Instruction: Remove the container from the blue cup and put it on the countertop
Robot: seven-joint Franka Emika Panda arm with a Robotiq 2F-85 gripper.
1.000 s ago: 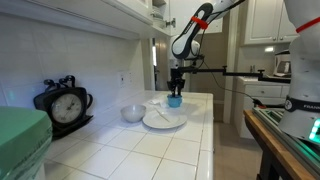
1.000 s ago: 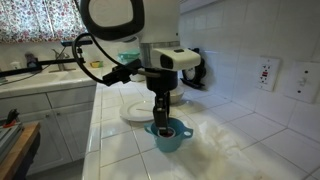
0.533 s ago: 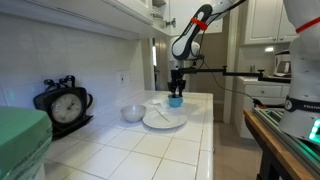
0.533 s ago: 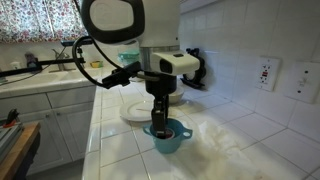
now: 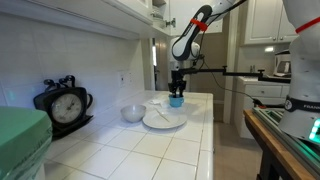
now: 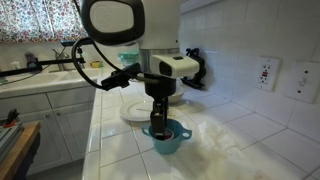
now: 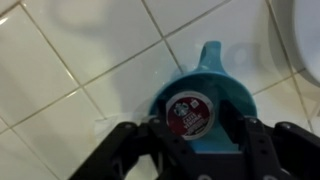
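Observation:
The pod is lined up between my gripper's open fingers but they are still a little high, so they will next lower further into the blue cup and close on the pod's sides.
The blue cup (image 5: 175, 101) stands on the white tiled countertop (image 5: 150, 150) near its far end; it also shows in an exterior view (image 6: 170, 140) and in the wrist view (image 7: 218, 92). The container (image 7: 185, 109), a small pod with a dark red round label on its pale lid, sits inside the cup. My gripper (image 7: 197, 132) points straight down over the cup in both exterior views (image 5: 176, 92) (image 6: 160, 126). It is open, with the black fingers (image 7: 135, 140) down on either side of the pod at the cup's rim. The pod is hidden in only one of the exterior views.
A flat white plate (image 5: 163, 119) (image 6: 133, 108) lies beside the cup, its edge visible in the wrist view (image 7: 308, 30). A white bowl (image 5: 133, 113) and a black clock (image 5: 65, 103) stand by the wall. The counter edge (image 5: 213, 130) drops off on one side.
The gripper has come down slightly onto the blue cup. The cup and the pod have not moved.

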